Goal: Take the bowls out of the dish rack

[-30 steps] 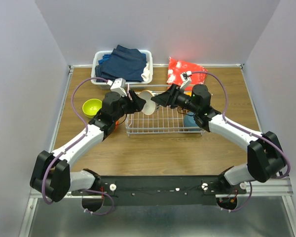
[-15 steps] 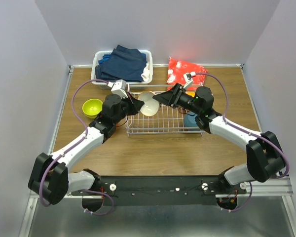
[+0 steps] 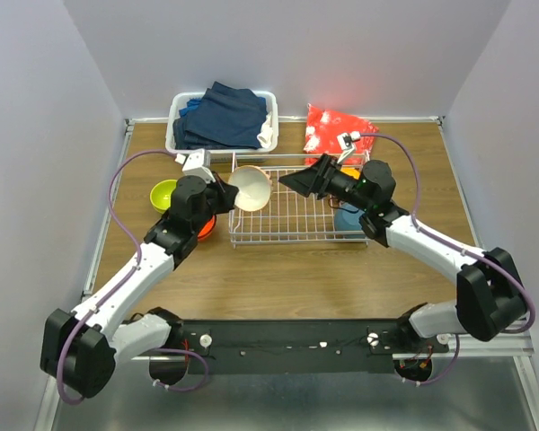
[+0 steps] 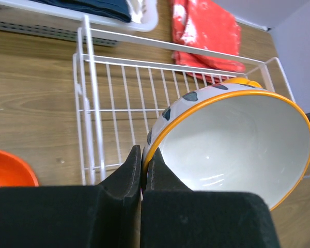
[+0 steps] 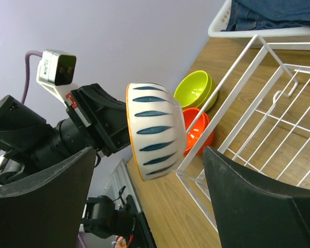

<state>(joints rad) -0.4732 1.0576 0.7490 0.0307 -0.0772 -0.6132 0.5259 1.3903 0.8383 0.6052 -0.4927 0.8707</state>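
I will move my left gripper off the rack next, past the red-orange bowl, and then down to the table [image 3: 187, 263] beside both bowls, because unloaded bowls are already there.
My left gripper [image 3: 225, 190] is shut on the rim of a white bowl with dark ribbed stripes [image 3: 251, 187] and an orange edge. It holds the bowl tilted above the left end of the white wire dish rack [image 3: 292, 220]. In the left wrist view the fingers [image 4: 130, 170] pinch the rim of the striped bowl [image 4: 232, 144]. My right gripper [image 3: 296, 180] is open over the rack, apart from the bowl. The right wrist view shows the striped bowl [image 5: 155, 129] beyond the open right gripper [image 5: 149, 151]. A lime green bowl [image 3: 166, 193] and a red-orange bowl [image 3: 203, 226] sit on the table left of the rack.
A teal bowl [image 3: 346, 219] and a yellow-orange bowl [image 3: 350, 172] show at the rack's right end, partly hidden by the right arm. A white tub of dark blue clothes [image 3: 223, 118] and a red cloth [image 3: 337, 130] lie at the back.
The left gripper shut on the striped bowl's rim and carried it left. The right gripper opened, let the bowl go and drew back to the right.
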